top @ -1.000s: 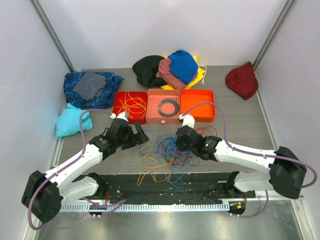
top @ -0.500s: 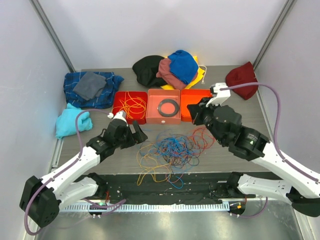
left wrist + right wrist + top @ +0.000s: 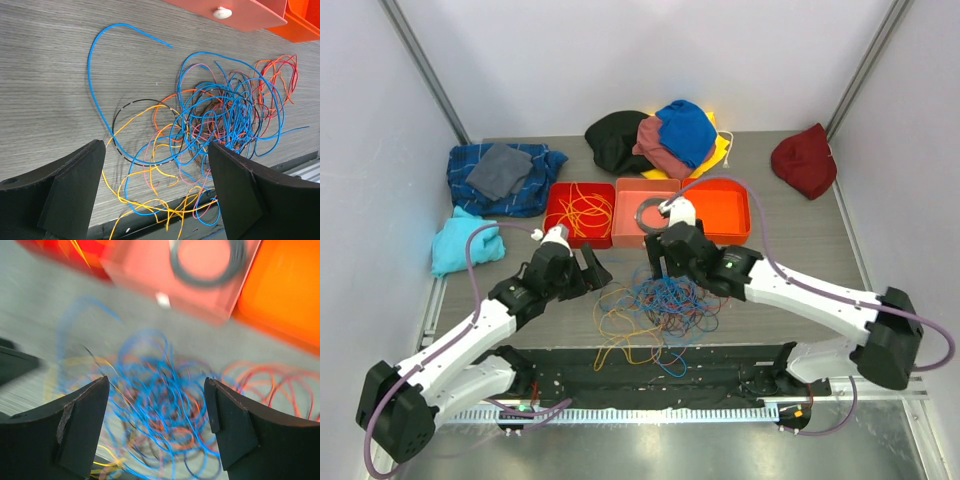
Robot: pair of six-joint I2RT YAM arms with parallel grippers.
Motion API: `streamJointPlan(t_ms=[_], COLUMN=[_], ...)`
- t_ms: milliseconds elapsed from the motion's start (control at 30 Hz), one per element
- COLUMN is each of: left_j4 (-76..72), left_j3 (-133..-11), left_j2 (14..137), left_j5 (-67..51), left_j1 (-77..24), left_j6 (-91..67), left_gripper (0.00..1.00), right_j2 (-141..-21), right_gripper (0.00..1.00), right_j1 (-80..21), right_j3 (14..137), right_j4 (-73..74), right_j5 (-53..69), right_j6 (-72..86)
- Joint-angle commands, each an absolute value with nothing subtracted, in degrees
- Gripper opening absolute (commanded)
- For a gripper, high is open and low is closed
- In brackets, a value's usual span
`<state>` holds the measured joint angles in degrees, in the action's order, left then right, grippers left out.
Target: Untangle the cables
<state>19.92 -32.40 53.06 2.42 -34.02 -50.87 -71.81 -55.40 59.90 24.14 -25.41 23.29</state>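
The blue cable lies on top below the open fingers of my right gripper. I will lower that gripper onto the blue cable pieces at the tangle's far side (image 3: 665, 284) (image 3: 169, 382) and close.
The cables (image 3: 655, 310) lie in a loose tangle of blue, orange, yellow, red and pink wire on the table between both arms. Some yellow loops hang over the near edge. My left gripper (image 3: 591, 270) stands open just left of the tangle, and the left wrist view shows the cables (image 3: 220, 120) ahead of the open left gripper (image 3: 156, 146), with yellow strands low between its fingers, untouched. My right gripper (image 3: 660, 264) hovers open over the tangle's far side. The blurred right wrist view has the cables (image 3: 160, 405) under the right gripper (image 3: 156, 382), which holds nothing.
Behind the tangle stand a red tray (image 3: 552, 205) with more orange cables (image 3: 582, 210), a pink tray (image 3: 626, 228) with a black ring (image 3: 656, 212), and an orange tray (image 3: 720, 210). Cloths lie at the back: blue plaid (image 3: 505, 175), cyan (image 3: 465, 245), a mixed pile (image 3: 660, 140), dark red (image 3: 805, 160).
My right arm rose from the tangle toward the orange tray, then swung back over the tangle's far side, and its jaws opened. The left arm barely moved.
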Motion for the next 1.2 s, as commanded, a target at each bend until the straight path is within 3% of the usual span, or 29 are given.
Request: streamJointPlan(t_ms=[0,233,500,600,633,733,1167], left_j4=[20.04,20.48,20.57,20.22,20.21,20.21,21.36], left_j3=[-31.82,-31.55,-31.11,-31.03,-31.03,-31.03,-31.29], left_j2=[50.72,50.36,50.36,50.62,50.62,50.45,48.60], left_j5=[2.81,2.37,2.64,2.46,2.55,2.46,3.69], left_j1=[-34.01,-34.01,-34.01,-34.01,-34.10,-34.01,-34.01], left_j6=[-51.07,-50.71,-50.45,-50.54,-50.54,-50.54,-51.15], left_gripper=[0.89,0.89,0.89,0.89,0.89,0.89,0.88], right_j2=[-73.73,-80.76,-84.55,-84.29,-83.85,-80.08,-61.36], right_gripper=[0.84,0.82,0.66,0.50,0.31,0.01,0.01], right_j1=[-55.55,-55.28,-53.79,-53.44,-53.52,-53.53,-53.53], right_j3=[59.68,57.92,55.55,55.11,55.02,55.37,76.71], right_j4=[22.24,20.48,19.16,19.16,18.99,18.90,24.08], right_j5=[-22.94,-21.45,-19.69,-19.95,-20.30,-22.58,-32.34], right_j6=[25.05,25.75,27.33,27.77,27.86,27.51,16.71])
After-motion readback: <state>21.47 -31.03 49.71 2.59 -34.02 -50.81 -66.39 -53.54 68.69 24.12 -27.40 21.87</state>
